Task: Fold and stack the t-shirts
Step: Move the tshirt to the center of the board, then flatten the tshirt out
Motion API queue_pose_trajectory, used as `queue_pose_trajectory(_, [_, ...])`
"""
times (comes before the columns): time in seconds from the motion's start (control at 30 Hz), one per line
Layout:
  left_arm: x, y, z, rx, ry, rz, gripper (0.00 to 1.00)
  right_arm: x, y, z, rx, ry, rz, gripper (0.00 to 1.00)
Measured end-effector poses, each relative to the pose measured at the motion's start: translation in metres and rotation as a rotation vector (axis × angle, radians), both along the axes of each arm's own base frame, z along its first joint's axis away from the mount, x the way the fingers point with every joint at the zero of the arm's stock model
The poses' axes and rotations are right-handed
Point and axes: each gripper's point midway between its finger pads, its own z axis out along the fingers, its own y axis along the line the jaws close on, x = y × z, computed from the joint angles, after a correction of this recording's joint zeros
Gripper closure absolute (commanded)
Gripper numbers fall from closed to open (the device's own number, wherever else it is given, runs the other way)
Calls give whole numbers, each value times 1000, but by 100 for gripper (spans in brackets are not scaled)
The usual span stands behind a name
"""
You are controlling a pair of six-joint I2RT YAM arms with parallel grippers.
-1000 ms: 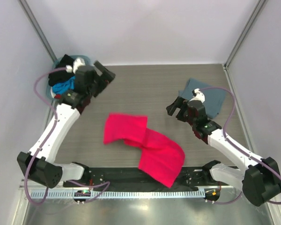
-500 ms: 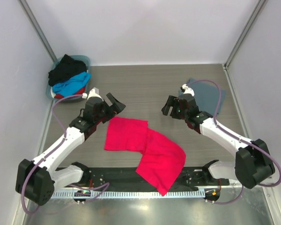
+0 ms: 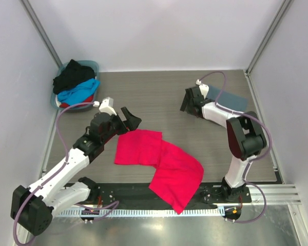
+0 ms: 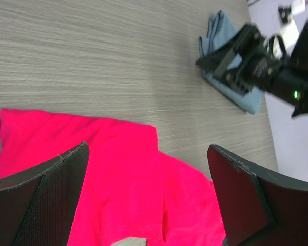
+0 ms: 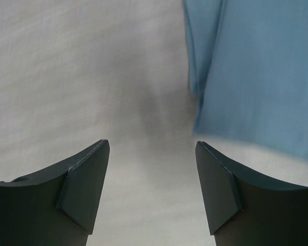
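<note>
My left gripper swings back across the red-pink t-shirt (image 3: 159,161) next, turning and moving down onto the near part of the t-shirt.
A bright red-pink t-shirt (image 3: 159,161) lies spread and rumpled in the middle of the table, its near corner over the black strip. My left gripper (image 3: 129,119) hovers open high above the shirt's far left edge; the left wrist view shows the red-pink t-shirt (image 4: 118,169) below the wide-apart fingers of the left gripper (image 4: 148,154). A folded slate grey-blue t-shirt (image 3: 230,100) lies at the far right. My right gripper (image 3: 187,100) stands open just left of it, over bare table. In the right wrist view the right gripper (image 5: 151,146) holds nothing, with the grey-blue t-shirt (image 5: 262,66) at upper right.
A teal basket (image 3: 94,64) in the far left corner holds a black t-shirt (image 3: 72,76), a bright blue one (image 3: 79,93) and a red one (image 3: 64,105). White walls close in the table on three sides. A black strip (image 3: 128,192) runs along the near edge.
My left arm has come away from the basket to the red-pink shirt's far edge. My right arm has swung toward the far side, beside the grey-blue shirt, its jaws narrowing a little.
</note>
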Motion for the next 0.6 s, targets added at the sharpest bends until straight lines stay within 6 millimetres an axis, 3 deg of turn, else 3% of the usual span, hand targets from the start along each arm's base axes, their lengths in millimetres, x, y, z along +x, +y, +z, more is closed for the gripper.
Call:
queue_pose_trajectory(0.1, [1,-1,-7,19,13,-7,2,28,-5,-3,-24,-6,-23,27])
queue_pose_trajectory(0.27, [2,-3,-15,29,36,-15,2,53,-18,-2,-54,-7,-47,27])
queue_pose_trajectory(0.47, [4,-17,-16,49,58,-65,3,60,-49,-19,-25,47,-109,26])
queue_pose_trajectory(0.6, [-1,-49,-14,107,64,-157,3,58,-77,-27,-4,64,-180,26])
